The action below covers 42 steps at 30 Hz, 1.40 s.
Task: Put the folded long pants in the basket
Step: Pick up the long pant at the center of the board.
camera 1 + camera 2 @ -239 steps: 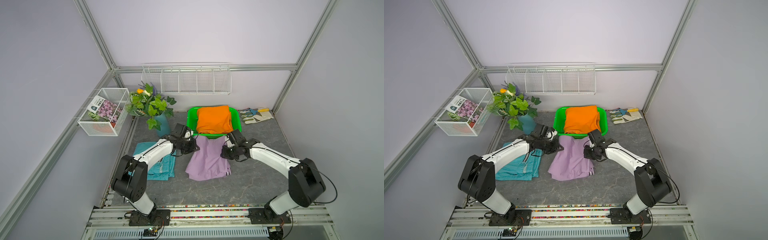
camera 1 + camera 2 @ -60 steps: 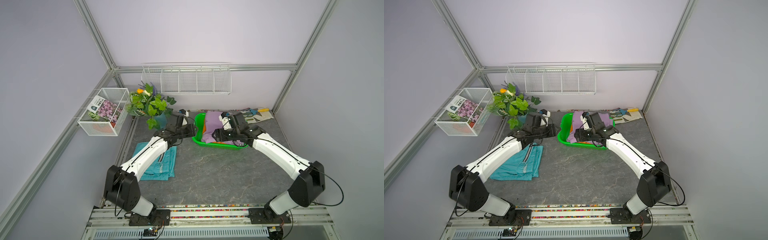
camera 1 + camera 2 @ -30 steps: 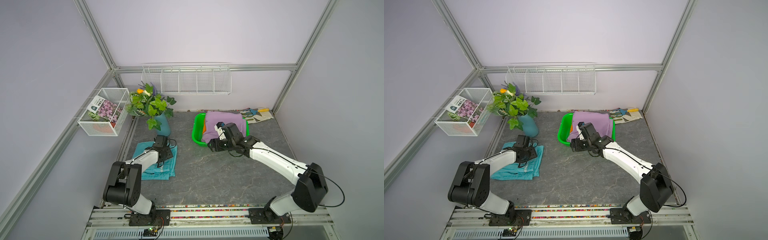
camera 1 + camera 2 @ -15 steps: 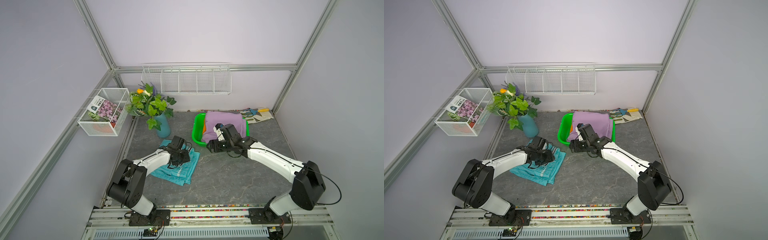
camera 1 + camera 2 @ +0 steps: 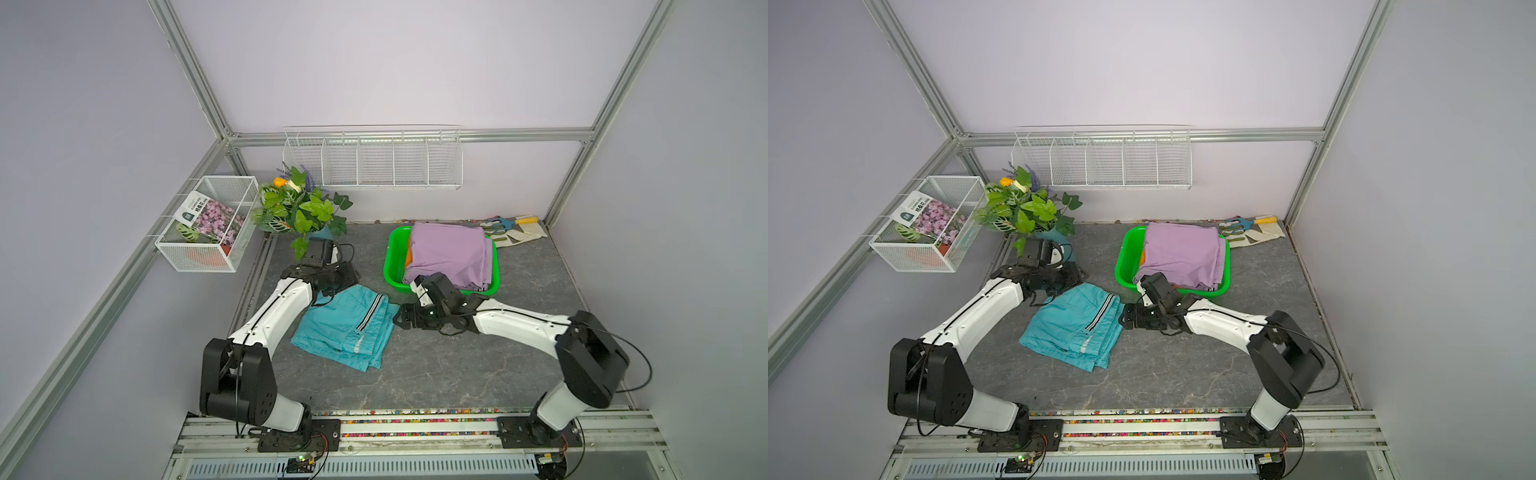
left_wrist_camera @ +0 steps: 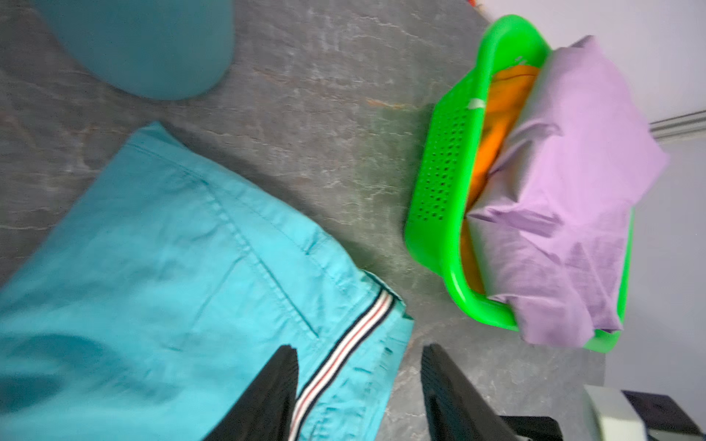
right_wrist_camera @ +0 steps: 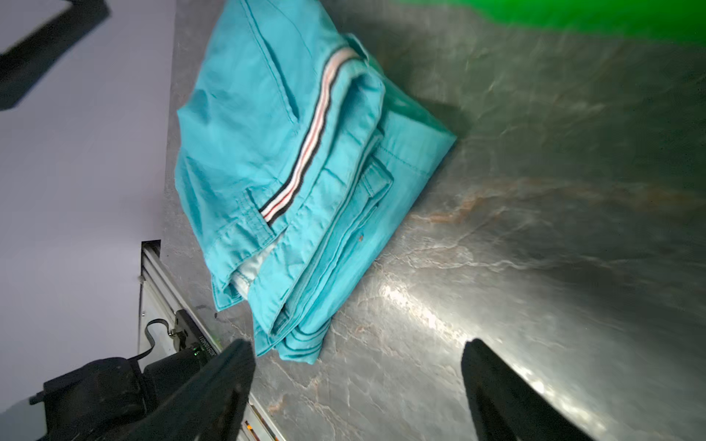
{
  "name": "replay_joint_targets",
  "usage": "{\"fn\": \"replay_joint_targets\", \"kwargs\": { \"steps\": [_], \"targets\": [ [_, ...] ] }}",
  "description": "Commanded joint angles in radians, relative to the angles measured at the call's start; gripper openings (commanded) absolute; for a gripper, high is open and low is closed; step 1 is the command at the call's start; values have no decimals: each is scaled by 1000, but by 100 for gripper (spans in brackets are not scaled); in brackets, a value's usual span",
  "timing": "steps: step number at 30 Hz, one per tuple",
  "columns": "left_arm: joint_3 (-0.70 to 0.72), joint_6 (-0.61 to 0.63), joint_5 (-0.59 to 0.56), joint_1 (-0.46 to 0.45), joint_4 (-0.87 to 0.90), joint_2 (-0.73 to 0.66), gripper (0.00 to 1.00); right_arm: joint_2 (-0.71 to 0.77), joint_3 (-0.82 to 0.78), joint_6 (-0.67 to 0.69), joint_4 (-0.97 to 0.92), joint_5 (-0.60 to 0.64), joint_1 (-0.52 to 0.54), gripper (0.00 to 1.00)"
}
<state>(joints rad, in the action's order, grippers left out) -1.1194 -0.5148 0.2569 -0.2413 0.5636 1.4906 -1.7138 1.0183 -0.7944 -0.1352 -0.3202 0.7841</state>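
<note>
The edge of the teal pants is just past my right gripper's fingers, between both grippers, so next I need to move my right gripper across toward the pants and close it on their striped edge (image 5: 376, 315) (image 7: 318, 183).
The folded teal pants (image 5: 345, 328) (image 5: 1073, 328) with a striped side seam lie flat on the grey table, left of the green basket (image 5: 392, 257) (image 5: 1121, 262). The lilac pants (image 5: 449, 253) (image 5: 1183, 253) lie on top in the basket, with the orange pants (image 5: 408, 255) (image 6: 500, 107) showing beneath them. My left gripper (image 5: 347, 279) (image 6: 357, 366) is open at the teal pants' far corner, one finger over the cloth (image 6: 172, 267) and one over the table. My right gripper (image 5: 401, 320) (image 7: 359, 362) stands wide open and empty, low beside the right edge of the teal pants (image 7: 286, 152).
A plant in a teal vase (image 5: 303, 208) stands at the back left. One white wire basket (image 5: 208, 224) hangs on the left wall, and a wire shelf (image 5: 374, 158) hangs on the back wall. Pale gloves and garden tools (image 5: 515, 232) lie behind the basket's right corner.
The teal pants have slid from the table's left side toward the middle, and my left gripper has moved left to their far corner. My right gripper moved left from in front of the basket to the pants' right edge and opened wider.
</note>
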Motion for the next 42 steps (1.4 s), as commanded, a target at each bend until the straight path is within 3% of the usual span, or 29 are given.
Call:
{"fn": "replay_joint_targets", "kwargs": {
  "steps": [1, 12, 18, 27, 30, 31, 33, 35, 36, 42],
  "targets": [
    [65, 69, -19, 4, 59, 3, 56, -105, -12, -112, 138, -114, 17, 88],
    [335, -24, 67, 13, -38, -10, 55, -214, 57, -148, 133, -131, 17, 89],
    [372, -55, 136, -9, -91, 29, 53, -275, 108, -181, 171, -152, 23, 88],
    [397, -101, 131, -76, -108, 2, 53, -339, 217, -210, 157, -103, 41, 84],
    [397, -108, 136, -78, -110, -19, 53, -346, 243, -203, 128, -85, 47, 75],
    [394, -110, 135, -78, -107, -26, 53, -349, 248, -205, 122, -85, 48, 67],
    [386, -110, 129, -78, -98, -39, 53, -352, 246, -210, 121, -82, 47, 41],
    [377, -116, 123, -78, -97, -62, 53, -354, 246, -213, 120, -83, 47, 7],
    [371, -117, 123, -76, -97, -72, 53, -356, 247, -214, 120, -85, 47, 1],
    [278, -92, 139, 6, -63, -122, 55, -304, 218, -184, 89, -62, 40, 0]
  ]
}}
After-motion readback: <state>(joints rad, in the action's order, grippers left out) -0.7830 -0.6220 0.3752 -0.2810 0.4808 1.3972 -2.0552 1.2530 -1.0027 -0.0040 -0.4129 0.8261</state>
